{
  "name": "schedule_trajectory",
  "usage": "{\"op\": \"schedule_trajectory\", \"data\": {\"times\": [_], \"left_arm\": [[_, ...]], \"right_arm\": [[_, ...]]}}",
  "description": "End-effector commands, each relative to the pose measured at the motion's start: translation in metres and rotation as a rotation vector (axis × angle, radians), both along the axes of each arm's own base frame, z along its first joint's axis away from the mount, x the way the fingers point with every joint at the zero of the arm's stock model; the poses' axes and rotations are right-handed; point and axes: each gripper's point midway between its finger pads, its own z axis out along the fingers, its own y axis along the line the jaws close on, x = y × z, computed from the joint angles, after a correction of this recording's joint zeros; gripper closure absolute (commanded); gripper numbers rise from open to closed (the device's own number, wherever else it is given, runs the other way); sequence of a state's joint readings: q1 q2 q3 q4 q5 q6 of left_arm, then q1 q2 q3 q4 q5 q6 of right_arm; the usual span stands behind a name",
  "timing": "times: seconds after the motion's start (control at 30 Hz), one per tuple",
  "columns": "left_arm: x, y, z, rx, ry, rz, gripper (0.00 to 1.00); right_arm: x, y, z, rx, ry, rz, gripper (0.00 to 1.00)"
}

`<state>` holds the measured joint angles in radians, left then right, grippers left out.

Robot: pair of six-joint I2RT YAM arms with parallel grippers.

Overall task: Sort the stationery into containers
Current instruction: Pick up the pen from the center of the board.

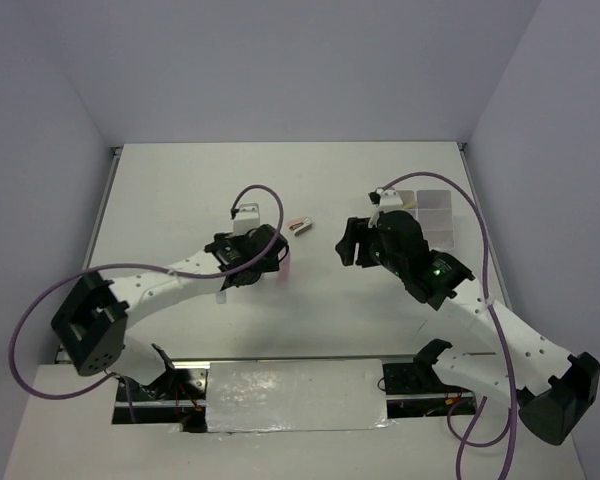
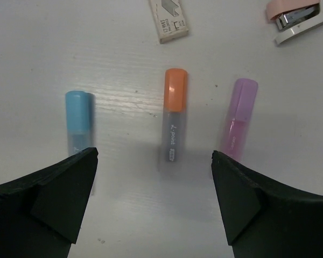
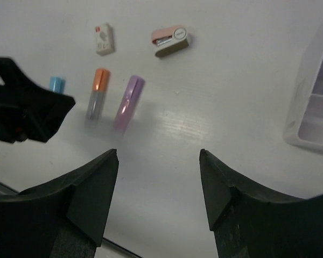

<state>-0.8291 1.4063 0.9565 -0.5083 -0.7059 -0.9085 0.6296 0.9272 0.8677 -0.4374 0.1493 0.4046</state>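
Observation:
My left gripper will next go down onto the grey body of the orange-capped marker (image 2: 173, 138) and close across it, as the bare table on both sides leaves room for the fingers.
Three markers lie side by side on the table under my left wrist: a blue one (image 2: 78, 121), an orange-capped one (image 2: 174, 113) and a purple one (image 2: 238, 118). My left gripper (image 2: 154, 156) hovers open over them, its fingers straddling the orange marker's near end, holding nothing. Beyond them lie a small white box (image 2: 168, 20) and a pink mini stapler (image 2: 299, 16). My right gripper (image 3: 159, 153) is open and empty above bare table, with the purple marker (image 3: 128, 101) ahead on its left. The containers (image 3: 312, 91) stand at its right edge.
From above, the containers (image 1: 435, 212) sit at the right, behind the right arm. The pink stapler (image 1: 300, 225) lies between the two grippers. The left gripper's black fingers (image 3: 27, 107) reach into the right wrist view beside the blue marker (image 3: 56, 84).

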Motion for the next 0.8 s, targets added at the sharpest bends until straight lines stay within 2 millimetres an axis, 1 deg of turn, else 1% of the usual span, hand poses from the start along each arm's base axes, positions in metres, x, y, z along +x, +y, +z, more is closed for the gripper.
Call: {"op": "schedule_trajectory", "data": {"times": [0.0, 0.07, 0.1, 0.17, 0.2, 0.23, 0.27, 0.37, 0.4, 0.47, 0.5, 0.67, 0.77], "left_arm": [[0.023, -0.029, -0.008, -0.033, 0.028, -0.04, 0.02], [0.025, -0.03, -0.019, -0.016, 0.054, -0.026, 0.04], [0.026, -0.03, -0.03, 0.001, 0.076, -0.02, 0.09], [0.026, -0.029, -0.04, 0.004, 0.098, -0.004, 0.1], [0.026, -0.029, -0.05, 0.005, 0.114, -0.009, 0.12], [0.027, -0.028, -0.053, 0.006, 0.115, -0.006, 0.12], [0.024, -0.027, -0.062, 0.007, 0.139, -0.017, 0.13], [0.026, -0.025, -0.072, -0.001, 0.158, -0.018, 0.17], [0.022, -0.025, -0.078, -0.004, 0.177, -0.031, 0.21], [0.024, -0.029, -0.084, -0.024, 0.181, -0.049, 0.26], [0.022, -0.028, -0.089, -0.022, 0.197, -0.045, 0.29], [0.015, -0.019, -0.108, -0.011, 0.233, -0.023, 0.32], [0.01, -0.013, -0.118, -0.026, 0.251, -0.017, 0.43]], "right_arm": [[-0.012, 0.011, -0.011, -0.004, 0.046, 0.035, 0.31], [-0.016, 0.014, -0.011, 0.008, 0.047, 0.051, 0.32], [-0.019, 0.016, -0.009, 0.017, 0.046, 0.065, 0.31], [-0.023, 0.016, -0.005, 0.033, 0.035, 0.075, 0.31], [-0.025, 0.017, -0.002, 0.044, 0.028, 0.083, 0.32], [-0.026, 0.017, -0.002, 0.043, 0.028, 0.085, 0.32], [-0.027, 0.016, 0.0, 0.049, 0.023, 0.088, 0.32], [-0.032, 0.016, 0.004, 0.061, 0.017, 0.1, 0.32], [-0.033, 0.016, 0.004, 0.06, 0.015, 0.103, 0.32], [-0.034, 0.014, 0.009, 0.066, 0.005, 0.1, 0.32], [-0.035, 0.014, 0.011, 0.067, 0.001, 0.103, 0.32], [-0.039, 0.012, 0.017, 0.078, -0.004, 0.107, 0.34], [-0.041, 0.013, 0.022, 0.089, -0.009, 0.118, 0.34]]}}
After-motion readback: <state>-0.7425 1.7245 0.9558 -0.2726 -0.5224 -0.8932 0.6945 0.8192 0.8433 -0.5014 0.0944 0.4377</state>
